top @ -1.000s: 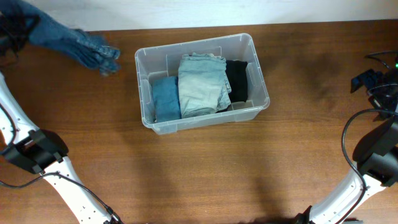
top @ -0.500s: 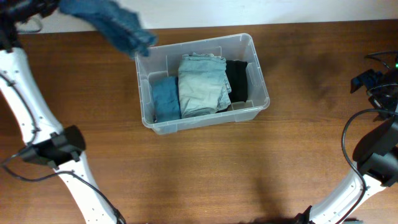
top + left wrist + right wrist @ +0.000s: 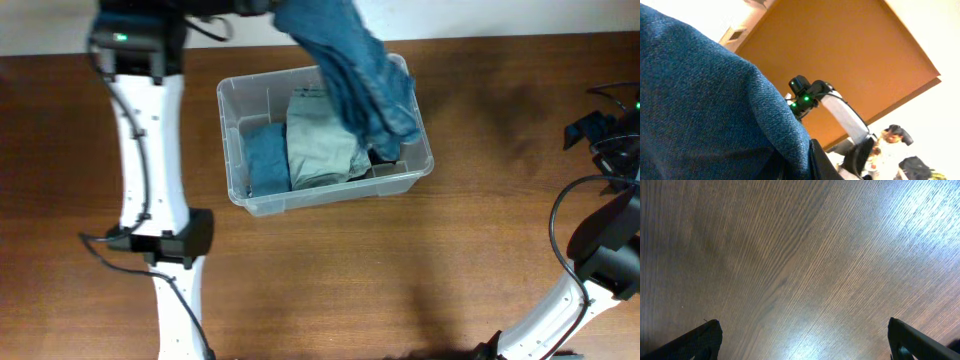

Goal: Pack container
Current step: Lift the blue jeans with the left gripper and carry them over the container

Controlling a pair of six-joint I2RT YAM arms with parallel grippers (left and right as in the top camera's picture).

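The left gripper swings to the right in the overhead view next, then comes down over the pale garment point(image 3: 325, 142), as the denim's top end is held high.
The container point(image 3: 330, 196) is a clear plastic bin at the table's middle back. In it lie a folded blue garment point(image 3: 266, 160), a folded pale grey-green garment point(image 3: 318, 145) and a black garment point(image 3: 386, 150), partly covered. A blue denim garment point(image 3: 355, 75) hangs over the bin's back right part, with my left gripper point(image 3: 268, 10) shut on its top end. In the left wrist view the denim point(image 3: 705, 110) fills the left side, pinched beside a black finger point(image 3: 821, 164). My right gripper point(image 3: 805, 345) stands open over bare wood at the far right point(image 3: 598, 132).
The brown wooden table point(image 3: 450, 260) stretches around the bin. The left arm's white links point(image 3: 150, 150) cross the table left of the bin. The right arm's elbow and cables point(image 3: 600, 250) sit at the right edge.
My left arm has swung right, carrying the denim garment from the table's far left corner to above the container. The right arm has not moved.
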